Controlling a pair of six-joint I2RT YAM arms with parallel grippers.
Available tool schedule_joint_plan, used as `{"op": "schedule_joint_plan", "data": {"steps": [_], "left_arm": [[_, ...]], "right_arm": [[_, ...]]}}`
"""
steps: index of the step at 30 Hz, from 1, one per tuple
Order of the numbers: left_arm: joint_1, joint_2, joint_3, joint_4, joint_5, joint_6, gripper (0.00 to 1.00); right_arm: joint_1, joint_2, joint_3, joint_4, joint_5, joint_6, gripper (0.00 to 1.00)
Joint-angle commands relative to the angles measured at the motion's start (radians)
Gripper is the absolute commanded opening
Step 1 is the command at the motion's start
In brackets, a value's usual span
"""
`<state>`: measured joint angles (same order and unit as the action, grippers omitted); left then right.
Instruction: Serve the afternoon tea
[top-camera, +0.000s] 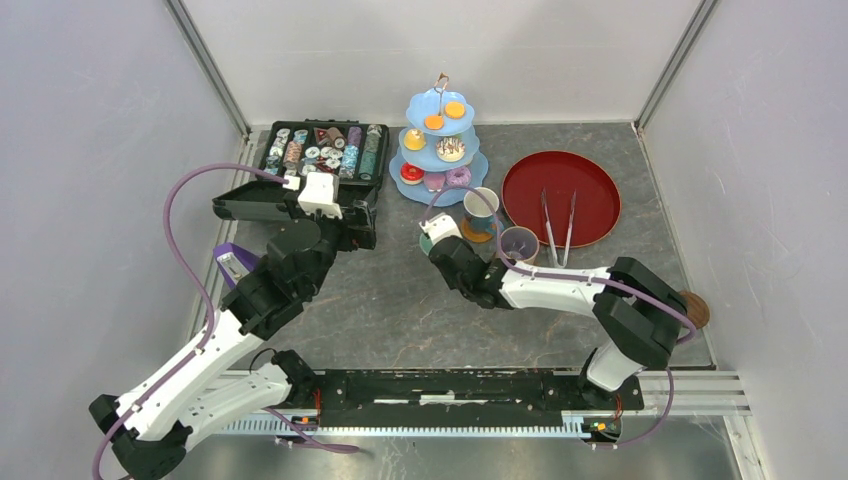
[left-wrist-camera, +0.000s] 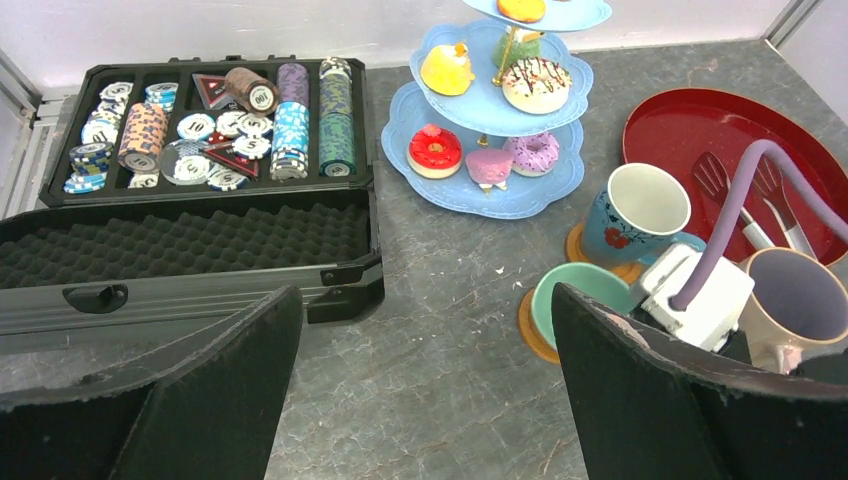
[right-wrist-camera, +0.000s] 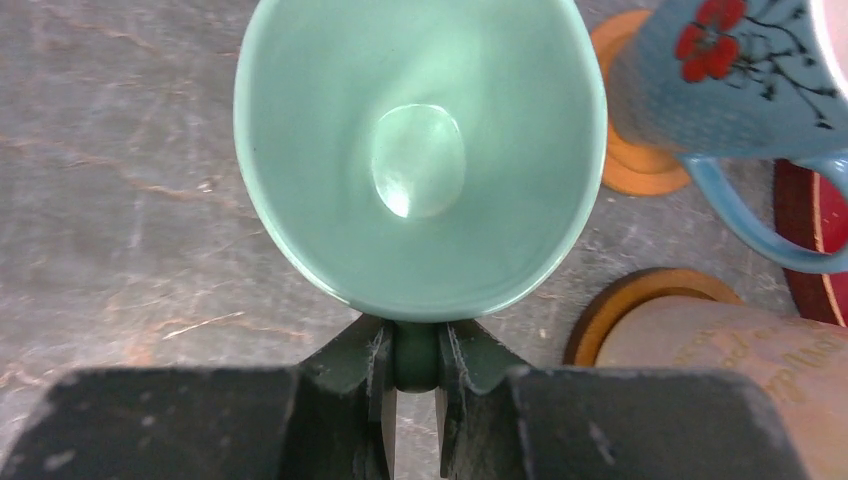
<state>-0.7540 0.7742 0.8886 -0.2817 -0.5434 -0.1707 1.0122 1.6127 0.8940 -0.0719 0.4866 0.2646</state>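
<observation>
The robot's right gripper should lower the mint green mug onto the brown coaster (left-wrist-camera: 527, 325) below the gripper and let go of the mug's handle, since both other mugs have coasters.
My right gripper (right-wrist-camera: 415, 362) is shut on the handle of the mint green mug (right-wrist-camera: 420, 150), which is over a brown coaster (left-wrist-camera: 527, 325); I cannot tell if it rests on it. Just behind stands the white-and-blue mug (top-camera: 480, 208) on its coaster (right-wrist-camera: 640, 165), and to the right the pink-purple mug (top-camera: 519, 243) on another. The pale-blue three-tier stand (top-camera: 470, 168) at the back holds colourful pastries (left-wrist-camera: 436, 150). My left gripper (left-wrist-camera: 425, 400) hangs open over bare table, left of the mugs and beside the black case.
A black case (top-camera: 320, 150) of round chips lies open at the back left, its foam lid (left-wrist-camera: 180, 245) facing me. A red round tray (top-camera: 580, 175) with two forks (top-camera: 557, 228) sits at the back right. A small brown round thing (top-camera: 694, 308) is at the right edge.
</observation>
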Motion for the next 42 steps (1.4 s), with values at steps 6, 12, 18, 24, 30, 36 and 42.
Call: {"op": "schedule_joint_plan", "data": {"steps": [6,12,18,24,30,36,42], "left_arm": [[0.004,0.012,0.022,0.032,0.013,0.021,1.0],[0.004,0.01,0.021,0.033,0.01,0.023,1.0],[0.004,0.016,0.021,0.033,0.014,0.024,1.0],[0.004,0.013,0.023,0.033,0.017,0.022,1.0],[0.004,0.009,0.023,0.033,0.018,0.021,1.0],[0.004,0.004,0.025,0.033,0.026,0.017,1.0],[0.004,0.001,0.027,0.032,0.042,0.01,1.0]], "right_arm": [[-0.052,-0.001,0.006,0.096,0.014,-0.003,0.0],[-0.062,0.041,0.011,0.116,0.003,0.003,0.0],[-0.066,0.063,-0.001,0.14,0.013,0.011,0.0],[-0.078,0.094,0.006,0.143,-0.008,0.013,0.12],[-0.078,0.058,0.018,0.097,-0.02,0.021,0.38],[-0.074,-0.099,0.021,-0.016,-0.043,0.017,0.54],[-0.075,-0.335,-0.008,-0.102,-0.03,-0.038,0.65]]}}
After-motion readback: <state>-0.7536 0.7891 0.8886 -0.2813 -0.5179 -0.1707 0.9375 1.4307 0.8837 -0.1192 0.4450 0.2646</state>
